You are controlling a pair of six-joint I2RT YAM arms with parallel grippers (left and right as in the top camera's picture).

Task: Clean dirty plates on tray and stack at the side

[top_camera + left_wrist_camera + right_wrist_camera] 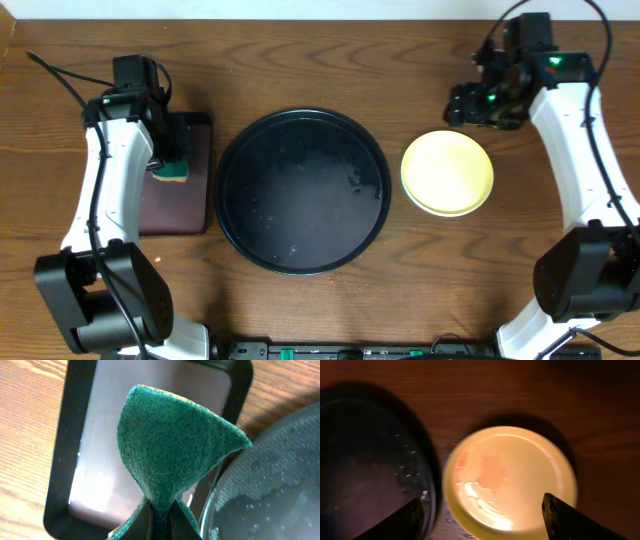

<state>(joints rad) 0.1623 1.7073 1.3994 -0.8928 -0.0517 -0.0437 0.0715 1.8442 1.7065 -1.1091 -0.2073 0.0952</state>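
Note:
I should next lower the pinched green sponge with my left gripper onto the empty bottom of the brown rectangular tray (181, 194) (107, 462) and release it, because that open space is below the gripper.
The round black tray (302, 190) lies mid-table, wet and holding no plates; it also shows in the left wrist view (270, 485) and the right wrist view (370, 460). A pale yellow plate (447, 172) rests on the bare wood to the tray's right, and a faint reddish tint shows on it in the right wrist view (510, 480). No turquoise plates are visible. My left gripper (172, 165) is shut on a green sponge (175, 445) over the brown rectangular tray; its jaws (162, 520) pinch the sponge. My right gripper (470, 105) hovers behind the yellow plate, jaws (482, 520) wide open and empty.
A small dark-brown rectangular tray (180, 190) sits left of the black tray, also seen in the left wrist view (100, 460). Water droplets dot the black tray's floor. Bare wood tabletop (430, 270) surrounds everything.

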